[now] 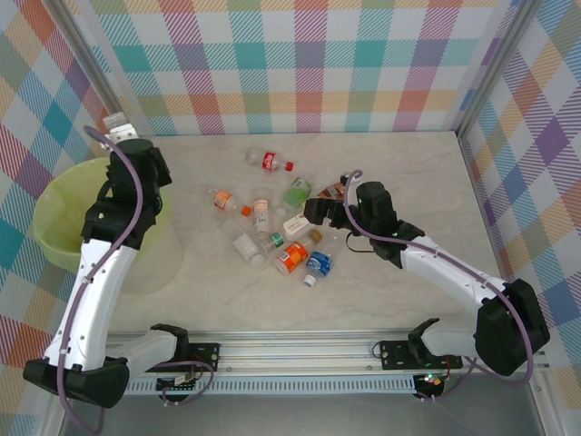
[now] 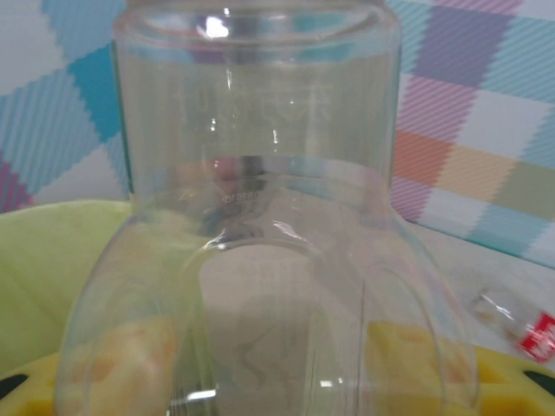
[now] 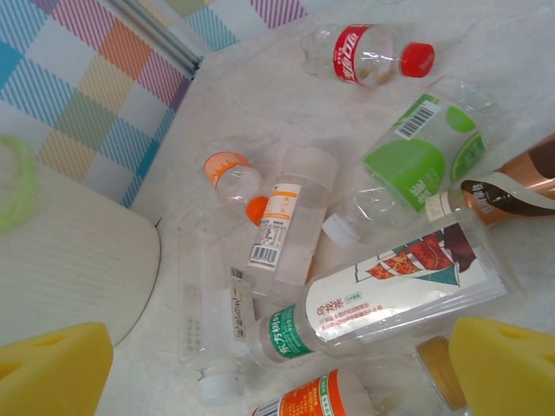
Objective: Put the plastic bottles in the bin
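Note:
My left gripper will move back next and tip down over the bin's opening [image 1: 80, 202] [image 2: 52, 273] to let go of the clear bottle, because it sticks out past the bin's far rim.
My left gripper [image 1: 125, 143] is raised over the far rim of the bin [image 1: 68, 218], a round yellow-green tub at the table's left. It is shut on a clear unlabelled plastic bottle [image 2: 260, 173] that sits between its yellow pads [image 2: 121, 364], with the bin's [image 2: 52, 260] wall below. My right gripper [image 1: 320, 207] hovers open above the pile of bottles at mid-table, nothing between its yellow pads [image 3: 503, 364]. Beneath it lie a white-labelled bottle with a green band [image 3: 390, 290], a clear bottle [image 3: 208, 312] and an orange-labelled one [image 3: 321, 399].
Other bottles are scattered nearby: a red-labelled one [image 1: 270, 162] at the back, a green-labelled one [image 1: 297, 192], an orange one [image 1: 291, 257] and a blue one [image 1: 318, 263]. Checked walls close in the table on three sides. The left arm's white link [image 3: 69, 269] stands left of the pile.

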Robot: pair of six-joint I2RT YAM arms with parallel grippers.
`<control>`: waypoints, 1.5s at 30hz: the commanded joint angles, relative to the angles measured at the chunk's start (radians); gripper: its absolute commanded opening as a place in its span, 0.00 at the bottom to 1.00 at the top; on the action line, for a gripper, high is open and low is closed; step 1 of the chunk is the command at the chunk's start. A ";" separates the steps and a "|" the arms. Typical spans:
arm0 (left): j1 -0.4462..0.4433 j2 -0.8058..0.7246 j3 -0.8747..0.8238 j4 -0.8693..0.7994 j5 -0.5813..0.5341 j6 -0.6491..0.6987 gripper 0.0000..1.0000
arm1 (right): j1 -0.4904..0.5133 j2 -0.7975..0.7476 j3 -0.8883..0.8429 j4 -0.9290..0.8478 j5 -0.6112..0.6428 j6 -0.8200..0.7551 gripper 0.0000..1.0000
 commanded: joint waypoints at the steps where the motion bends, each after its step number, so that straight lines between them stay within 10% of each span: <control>1: 0.096 -0.049 -0.021 -0.018 -0.013 0.000 0.40 | -0.003 -0.026 0.029 0.047 -0.025 -0.025 1.00; 13: 0.380 -0.103 -0.281 0.007 -0.034 -0.151 0.54 | -0.003 -0.055 0.017 0.023 -0.014 -0.043 1.00; 26: 0.435 -0.127 -0.298 -0.038 -0.124 -0.342 1.00 | -0.003 -0.094 -0.019 0.006 0.018 -0.053 1.00; 36: 0.435 -0.202 -0.356 0.109 0.501 -0.299 1.00 | -0.003 -0.076 -0.018 -0.200 0.046 -0.079 1.00; 45: 0.434 -0.243 -0.336 0.137 0.697 -0.328 1.00 | 0.002 -0.043 -0.046 -0.427 0.118 0.148 1.00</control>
